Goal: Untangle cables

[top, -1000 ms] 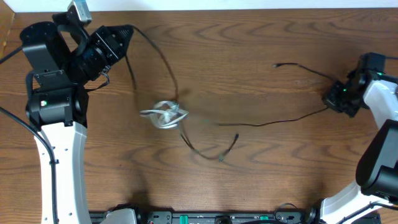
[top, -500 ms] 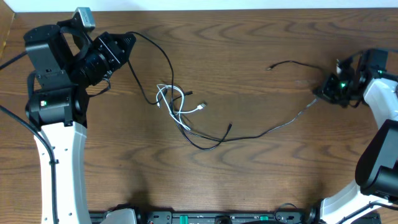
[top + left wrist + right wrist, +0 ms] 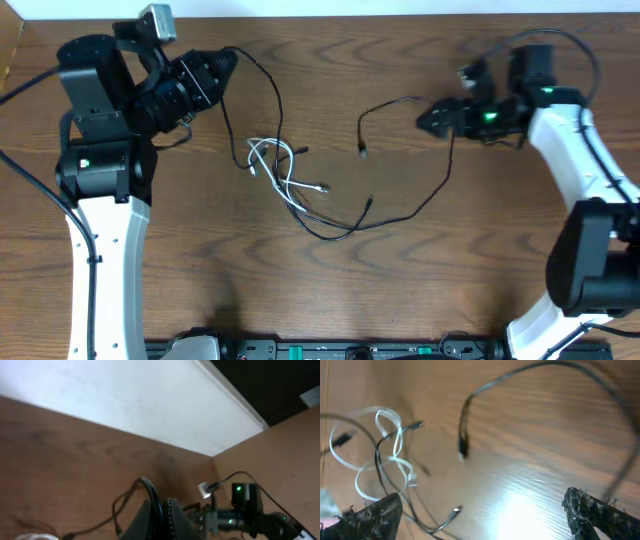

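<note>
I need to move my right gripper to the left in the overhead view and down onto the white cable's near loops [image 3: 287,188] [image 3: 395,460] next, because they tangle with the black cable.
A white cable [image 3: 276,166] lies in loose loops at mid-table, also showing in the right wrist view as the white cable [image 3: 380,456]. A thin black cable [image 3: 273,92] runs from this tangle up to my left gripper [image 3: 226,60], which is shut on the black cable [image 3: 155,502]. A second black cable [image 3: 438,186] curves from the tangle to the right and ends in a plug [image 3: 462,450]. My right gripper [image 3: 424,118] hovers beside it. In its own view the right gripper [image 3: 482,507] stands wide open with nothing between its fingers [image 3: 376,514].
The table's back edge and a white wall [image 3: 125,405] lie just behind the left gripper. Thicker black arm cables [image 3: 30,200] trail off the left arm base. The right arm [image 3: 245,510] shows across the table in the left wrist view.
My right gripper has opened and let go of the black cable, and the arm swung left and toward the back. The freed cable now lies slack. The left arm shifted slightly right.
</note>
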You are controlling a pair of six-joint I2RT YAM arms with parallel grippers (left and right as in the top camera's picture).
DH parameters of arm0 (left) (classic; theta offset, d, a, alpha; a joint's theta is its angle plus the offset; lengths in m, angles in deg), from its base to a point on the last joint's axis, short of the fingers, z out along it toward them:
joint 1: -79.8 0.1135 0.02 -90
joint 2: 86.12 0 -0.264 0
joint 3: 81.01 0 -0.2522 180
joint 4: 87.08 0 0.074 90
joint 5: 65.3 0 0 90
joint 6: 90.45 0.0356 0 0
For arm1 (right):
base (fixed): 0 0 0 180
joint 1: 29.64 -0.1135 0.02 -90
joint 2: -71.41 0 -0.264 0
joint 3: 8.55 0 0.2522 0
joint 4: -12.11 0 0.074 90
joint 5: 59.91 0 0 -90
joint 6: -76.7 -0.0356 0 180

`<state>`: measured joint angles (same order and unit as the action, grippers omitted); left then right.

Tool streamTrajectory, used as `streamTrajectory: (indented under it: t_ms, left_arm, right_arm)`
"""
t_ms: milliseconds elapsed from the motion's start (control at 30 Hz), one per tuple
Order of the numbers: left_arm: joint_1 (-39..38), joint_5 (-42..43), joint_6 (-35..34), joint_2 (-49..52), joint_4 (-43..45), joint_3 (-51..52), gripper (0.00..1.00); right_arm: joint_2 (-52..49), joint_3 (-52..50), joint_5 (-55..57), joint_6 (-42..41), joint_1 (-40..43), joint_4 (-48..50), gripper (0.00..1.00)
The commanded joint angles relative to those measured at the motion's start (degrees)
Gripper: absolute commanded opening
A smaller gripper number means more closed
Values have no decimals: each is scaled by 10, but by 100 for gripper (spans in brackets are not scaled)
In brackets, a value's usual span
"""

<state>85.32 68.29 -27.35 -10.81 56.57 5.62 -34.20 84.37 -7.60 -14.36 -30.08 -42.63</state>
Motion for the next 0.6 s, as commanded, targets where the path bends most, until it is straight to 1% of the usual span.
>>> streamTrajectory:
  t_ms: [0,133,267,400,500,567]
  left_arm:
    - [2,10,-3,-21,34,-11,8]
    - [2,10,-19,-25,39,-11,7]
    - [2,10,-19,-24,39,-11,7]
    - [2,10,-19,-24,37,-11,8]
    - [2,9,-19,-24,31,-11,8]
    - [2,9,-19,-24,22,-11,8]
  right_arm:
    - [14,8,-4,24,-73,0,99]
    - [14,7,-4,33,-159,6,99]
    - [12,7,0,34,-231,40,99]
    - [2,7,0,19,-283,75,93]
    - [-15,7,0,19,-311,87,84]
    - [-26,7,0,19,-325,89,81]
